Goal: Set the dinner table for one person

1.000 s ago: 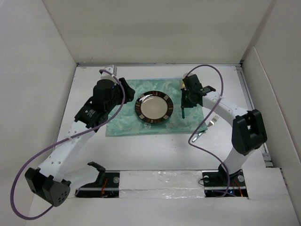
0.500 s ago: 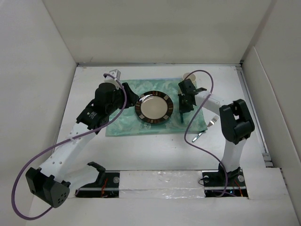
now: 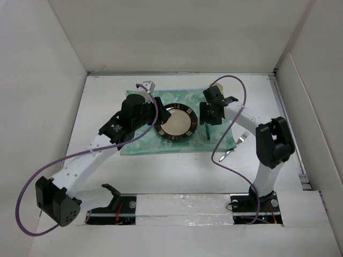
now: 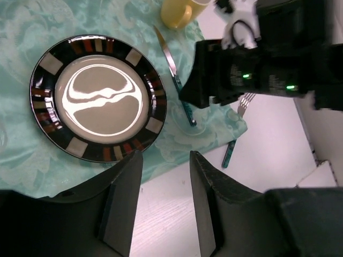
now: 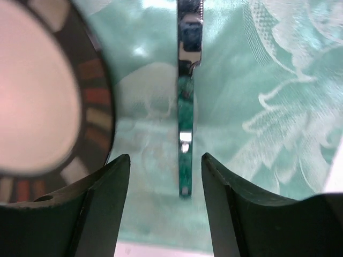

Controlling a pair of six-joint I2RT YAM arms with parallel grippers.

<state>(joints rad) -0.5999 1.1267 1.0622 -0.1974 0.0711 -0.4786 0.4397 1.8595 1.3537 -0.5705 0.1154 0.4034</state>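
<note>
Next, my left gripper swings to the right in the top view, past the knife, then lowers onto the fork's handle (image 3: 226, 155) (image 4: 229, 153).
On the white dinner table (image 3: 161, 171) a green placemat (image 3: 140, 140) carries a dark-rimmed plate (image 3: 176, 122). A knife (image 5: 185, 107) with a green handle lies on the placemat (image 5: 257, 80) right of the plate (image 5: 37, 96). My right gripper (image 5: 166, 158) hovers open just above it, one finger on each side of the handle, not touching it. My left gripper (image 4: 166, 158) is open and empty, held high near the plate's (image 4: 99, 96) front edge. A green-handled fork (image 3: 236, 144) lies on the bare table to the right.
In the left wrist view a yellow cup (image 4: 179, 12) stands at the placemat's far right corner, beyond the knife (image 4: 177, 80). White wall panels enclose the table. Both arms crowd over the placemat, left gripper (image 3: 154, 116) and right gripper (image 3: 208, 119) flanking the plate.
My right gripper has opened and let the knife go onto the placemat. The left arm has swung right, closer to the plate.
</note>
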